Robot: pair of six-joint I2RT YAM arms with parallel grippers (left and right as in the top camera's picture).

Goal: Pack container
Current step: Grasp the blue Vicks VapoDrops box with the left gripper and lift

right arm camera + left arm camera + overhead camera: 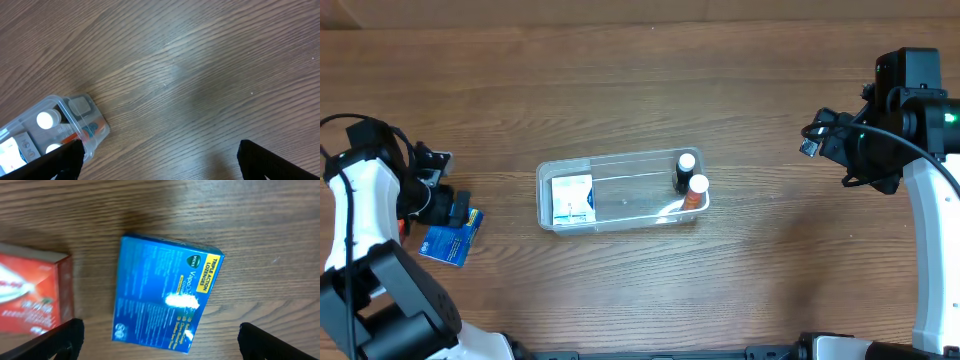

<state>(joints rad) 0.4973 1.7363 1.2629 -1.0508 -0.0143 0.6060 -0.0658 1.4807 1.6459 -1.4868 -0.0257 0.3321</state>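
The blue lozenge box (451,241) (165,293) lies flat below my left gripper, whose open fingers already stand wide of both its long sides, so I should move that gripper down around it.
The clear plastic container (620,205) sits mid-table. It holds a white box (572,199) at its left end and two white-capped bottles, one dark (684,169) and one orange (695,192), at its right end. Its right end also shows in the right wrist view (82,127). A blue lozenge box (165,293) lies flat on the table at the far left (453,240). My left gripper (160,340) is open just above it, fingers either side. My right gripper (160,160) is open and empty over bare wood at the right.
A red box (32,295) lies on the table just left of the blue box in the left wrist view; the left arm hides it from overhead. The table is brown wood.
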